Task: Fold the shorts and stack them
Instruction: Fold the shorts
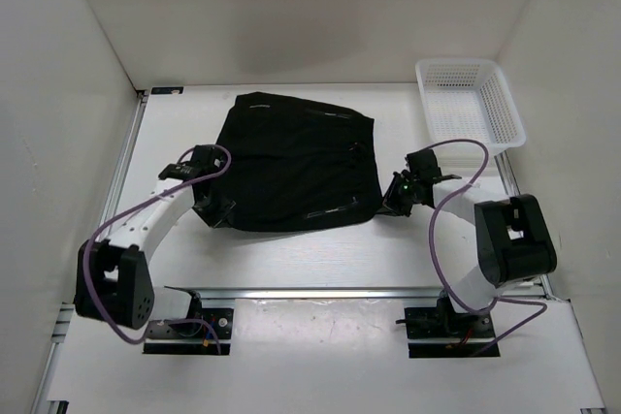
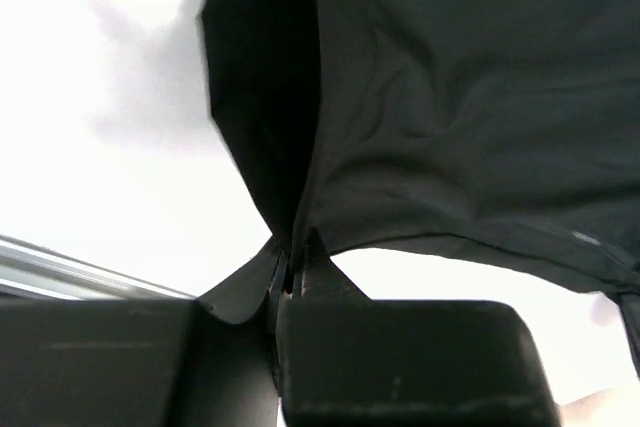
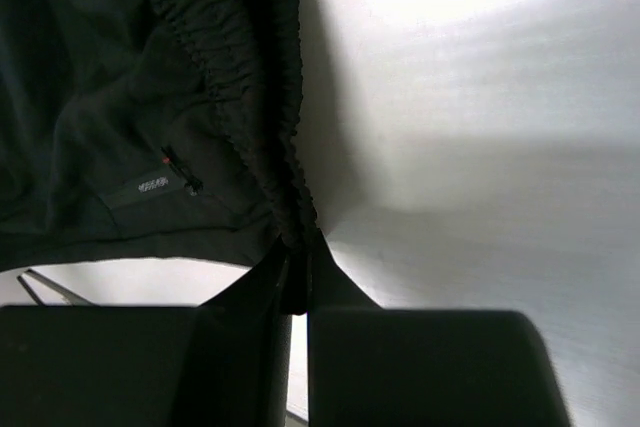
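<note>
The shorts [image 1: 296, 162] lie spread, so my right gripper rises next, carries its corner outward and releases it over the far waistband corner [image 1: 370, 123], which lies outward of the gripper.
The black shorts [image 1: 296, 162] lie spread on the white table, between the two arms. My left gripper [image 1: 214, 208] is shut on the shorts' near left corner; in the left wrist view the fabric [image 2: 450, 107] runs up from the closed gripper [image 2: 288, 265]. My right gripper [image 1: 391, 203] is shut on the near right corner at the gathered waistband [image 3: 260, 97], which runs up from the closed gripper [image 3: 297, 267]. A small label [image 3: 152, 185] shows on the fabric.
A white mesh basket [image 1: 470, 104] stands empty at the back right of the table. White walls enclose the table on three sides. A metal rail [image 1: 330, 292] runs along the near edge, in front of the arm bases.
</note>
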`<state>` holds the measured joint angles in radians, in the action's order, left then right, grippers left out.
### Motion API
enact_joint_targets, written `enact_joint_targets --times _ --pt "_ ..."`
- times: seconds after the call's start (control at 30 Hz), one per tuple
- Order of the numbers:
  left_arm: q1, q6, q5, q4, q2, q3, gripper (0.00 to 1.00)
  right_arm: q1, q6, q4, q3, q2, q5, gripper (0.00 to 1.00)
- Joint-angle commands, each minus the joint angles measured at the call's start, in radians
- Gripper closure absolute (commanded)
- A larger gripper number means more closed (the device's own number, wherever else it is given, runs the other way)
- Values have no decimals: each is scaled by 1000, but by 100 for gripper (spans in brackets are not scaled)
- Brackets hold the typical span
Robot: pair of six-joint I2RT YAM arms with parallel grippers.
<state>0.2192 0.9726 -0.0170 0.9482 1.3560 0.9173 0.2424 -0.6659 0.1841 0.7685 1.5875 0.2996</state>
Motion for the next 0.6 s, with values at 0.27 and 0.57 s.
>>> enact_joint_targets --times 0.27,0.57 --pt "14 52 -28 153 -308 -26 90 0 49 262 -189 -445 -56 100" --pt "45 19 -95 205 -287 196 90 0 28 593 -178 -842 -157 100"
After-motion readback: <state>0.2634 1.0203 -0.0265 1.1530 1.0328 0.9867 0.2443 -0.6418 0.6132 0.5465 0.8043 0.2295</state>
